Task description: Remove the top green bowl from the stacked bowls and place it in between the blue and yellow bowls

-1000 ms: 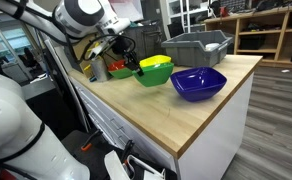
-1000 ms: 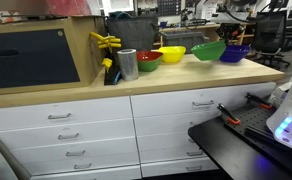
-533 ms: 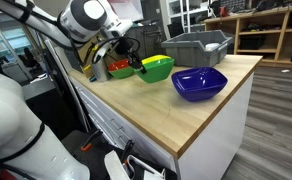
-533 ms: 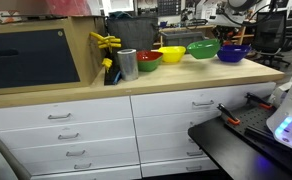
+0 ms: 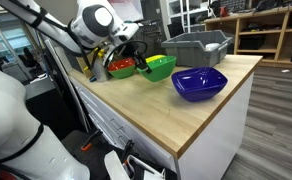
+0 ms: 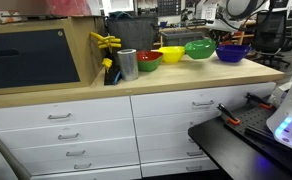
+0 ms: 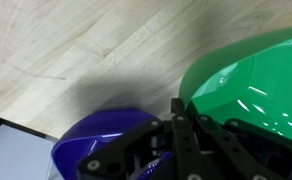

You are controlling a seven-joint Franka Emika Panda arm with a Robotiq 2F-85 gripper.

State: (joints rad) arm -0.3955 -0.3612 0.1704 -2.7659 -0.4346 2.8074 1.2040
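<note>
The robot's gripper will first carry the green bowl outward and toward the yellow bowl, to get the green bowl down between the blue and yellow bowls.
The top green bowl [image 5: 159,67] [image 6: 199,48] hangs tilted just over the counter, with my gripper [image 5: 139,65] [image 7: 176,106] shut on its rim. In an exterior view it sits between the yellow bowl [image 6: 169,53] and the blue bowl [image 6: 233,52]. The blue bowl [image 5: 199,83] rests on the wood nearer the counter's end. The stacked bowls [image 5: 119,69] [image 6: 148,58], green outside and red inside, stand beyond the yellow one. The wrist view shows the green bowl [image 7: 251,80] at the right and the blue bowl [image 7: 96,142] at the lower left.
A grey plastic bin [image 5: 196,45] stands at the back of the counter. A metal cup [image 6: 127,64] and yellow tools [image 6: 106,45] sit beside the stacked bowls. The wooden counter [image 5: 156,115] has drawers [image 6: 76,135] below its front edge.
The gripper has carried the green bowl a little away from the blue bowl, toward the yellow one. Its jaws stayed shut on the rim.
</note>
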